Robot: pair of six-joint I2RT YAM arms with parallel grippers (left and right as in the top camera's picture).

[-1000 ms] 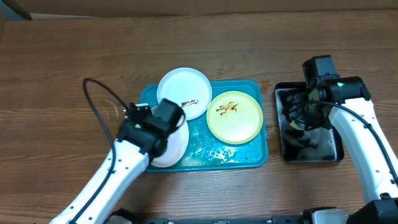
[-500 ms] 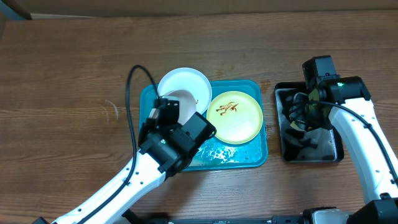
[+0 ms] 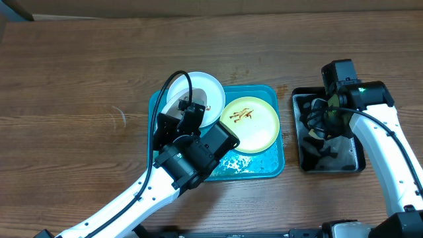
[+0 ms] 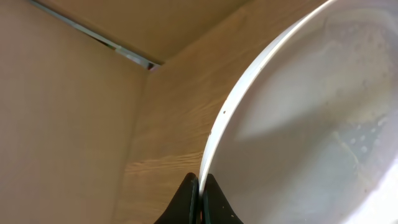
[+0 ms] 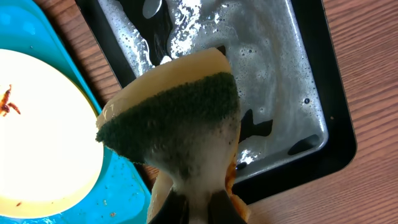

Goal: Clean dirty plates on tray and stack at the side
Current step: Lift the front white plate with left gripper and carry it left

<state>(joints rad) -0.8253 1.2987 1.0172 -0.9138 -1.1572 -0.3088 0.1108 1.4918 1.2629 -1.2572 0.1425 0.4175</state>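
Note:
My left gripper should next swing the tilted plate down and to the left in the overhead view, lay it flat and let go. The wooden table is bare there.
My left gripper (image 4: 198,190) is shut on the rim of a white plate (image 4: 311,124), held tilted up off the table. In the overhead view my left gripper (image 3: 185,118) is over the left part of the turquoise tray (image 3: 268,168), and the arm hides most of the held plate. A second white plate (image 3: 201,89) with a brown smear lies at the tray's back left. The pale yellow-green plate (image 3: 254,129), also smeared, lies at the tray's right. My right gripper (image 5: 199,202) is shut on a yellow sponge (image 5: 180,124) with a green scouring face.
A black tray (image 3: 357,162) holding soapy water stands right of the turquoise tray; it also shows in the right wrist view (image 5: 280,93). My right gripper (image 3: 318,122) hovers over its left side. Bare wooden table (image 3: 66,79) lies left and behind.
My left arm has swung right over the tray and lifted and tilted the white plate it holds. The right arm has not moved.

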